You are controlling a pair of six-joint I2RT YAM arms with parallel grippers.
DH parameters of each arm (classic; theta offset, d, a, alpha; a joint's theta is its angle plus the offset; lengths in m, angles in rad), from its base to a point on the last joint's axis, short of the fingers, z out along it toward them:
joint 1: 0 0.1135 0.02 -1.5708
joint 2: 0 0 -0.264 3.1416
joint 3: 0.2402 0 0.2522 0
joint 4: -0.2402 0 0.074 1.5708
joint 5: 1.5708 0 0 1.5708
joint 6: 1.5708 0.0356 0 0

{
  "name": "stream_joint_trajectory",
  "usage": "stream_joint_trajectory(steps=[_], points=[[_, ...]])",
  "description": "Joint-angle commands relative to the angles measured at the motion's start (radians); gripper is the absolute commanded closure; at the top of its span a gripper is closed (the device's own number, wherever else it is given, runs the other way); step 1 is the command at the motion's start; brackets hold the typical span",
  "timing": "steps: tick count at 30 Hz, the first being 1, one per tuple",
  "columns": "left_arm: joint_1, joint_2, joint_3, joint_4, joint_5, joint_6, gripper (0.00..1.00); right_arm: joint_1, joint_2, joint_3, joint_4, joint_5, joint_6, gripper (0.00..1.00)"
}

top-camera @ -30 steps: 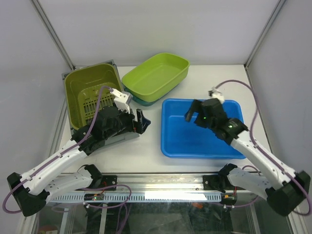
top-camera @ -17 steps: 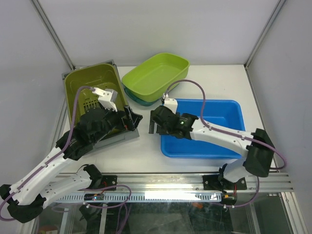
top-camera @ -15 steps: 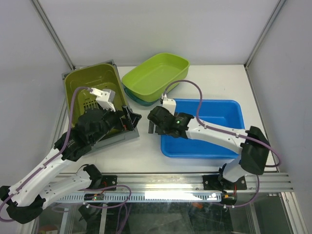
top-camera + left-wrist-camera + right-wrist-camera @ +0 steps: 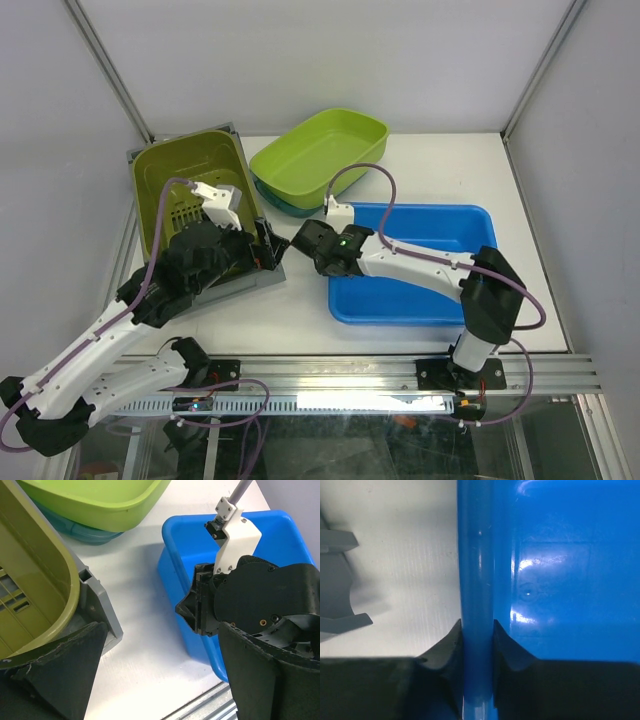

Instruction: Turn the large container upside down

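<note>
Next, the right gripper lifts the tub's rim, swings it toward the tub's opposite end (image 4: pixel 484 226) and releases it while it is still well above the table, since the tub stands open-side up.
The large container is a blue rectangular tub (image 4: pixel 440 270) standing open side up on the right of the table. My right gripper (image 4: pixel 318 245) reaches across to the tub's left edge. In the right wrist view the blue container (image 4: pixel 560 570) has its left rim pinched between both fingertips of the right gripper (image 4: pixel 477 627), one inside the wall and one outside. My left gripper (image 4: pixel 268 250) hangs open just left of that rim, nothing between its fingers. In the left wrist view the left gripper (image 4: pixel 160 675) frames bare table, with the blue container (image 4: pixel 185 540) and the right gripper (image 4: pixel 200 612) ahead.
An olive slotted basket (image 4: pixel 190 185) rests tilted on a grey base (image 4: pixel 240 280) at the left, beside my left arm. A lime green tub (image 4: pixel 320 155) sits stacked on a teal one (image 4: pixel 290 205) at the back. White enclosure walls surround the table.
My right arm swung from above the tub's middle to its left rim, and its jaws closed onto that rim. The left arm shifted slightly and stayed open.
</note>
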Motion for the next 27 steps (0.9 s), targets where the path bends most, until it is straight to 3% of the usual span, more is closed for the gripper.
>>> stream_joint_trajectory(steps=[1,10,15,27], points=[[-0.012,0.011,0.019,0.057,0.036,0.003,0.01,0.005,-0.12,0.043,-0.007,0.037,0.024,1.0],[-0.011,0.047,0.046,0.083,0.042,0.018,0.01,-0.015,-0.407,0.081,-0.051,0.007,-0.001,1.0],[-0.011,0.059,0.064,0.088,0.039,0.011,0.01,-0.096,-0.496,0.162,-0.056,-0.075,-0.049,1.0],[-0.011,0.079,0.129,0.075,-0.006,0.042,0.01,-0.291,-0.625,0.189,0.163,-0.316,-0.088,1.0]])
